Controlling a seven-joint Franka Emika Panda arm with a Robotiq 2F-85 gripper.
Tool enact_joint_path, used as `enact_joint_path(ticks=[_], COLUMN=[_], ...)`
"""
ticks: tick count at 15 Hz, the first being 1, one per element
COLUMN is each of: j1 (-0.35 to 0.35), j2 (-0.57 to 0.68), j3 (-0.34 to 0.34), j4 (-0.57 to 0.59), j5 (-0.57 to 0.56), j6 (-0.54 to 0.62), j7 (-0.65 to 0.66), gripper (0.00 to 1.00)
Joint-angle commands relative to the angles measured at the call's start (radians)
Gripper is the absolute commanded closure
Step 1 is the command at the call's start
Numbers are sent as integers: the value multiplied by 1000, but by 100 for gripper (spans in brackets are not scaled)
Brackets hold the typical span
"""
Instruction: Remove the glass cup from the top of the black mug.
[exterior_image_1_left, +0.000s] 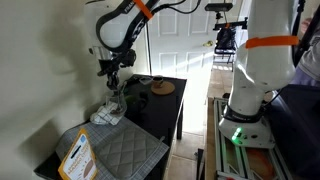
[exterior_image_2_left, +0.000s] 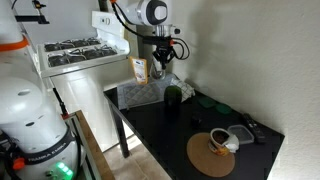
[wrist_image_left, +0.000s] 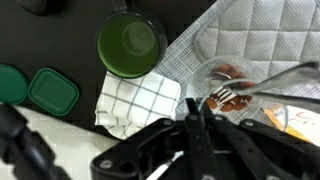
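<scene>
My gripper moves down next and releases the glass cup on the grey part between cloth and quilted mat, which lies below my fingers, clear of the mug.
The black mug stands uncovered on the dark table, and its inside looks green in the wrist view. It also shows in both exterior views. The glass cup is a clear round rim beside the mug, over the quilted mat, with brown shapes showing through it. My gripper has its fingers pressed close together right at the glass's near rim, and seems to pinch its wall. In both exterior views the gripper hangs just above the mug and cloth.
A white-and-grey checked cloth lies by the mug. A grey quilted mat lies beyond it. Green lids sit on the table. A wooden disc carries a small cup. A snack bag stands near the wall.
</scene>
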Motion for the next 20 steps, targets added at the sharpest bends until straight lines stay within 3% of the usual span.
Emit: enact_joint_path(ticks=[1,4,11,16,20], j1=[-4,1,45,131,161], j2=[0,45,307,341,363], j3=[4,3,-10,-42,-56], j4=[2,25,176,238,274], j5=[0,-21,-61,-184,-218], j6=[-3,34,77,74,52], j7=[1,75,279,436,503], gripper=[95,99,99,99,99])
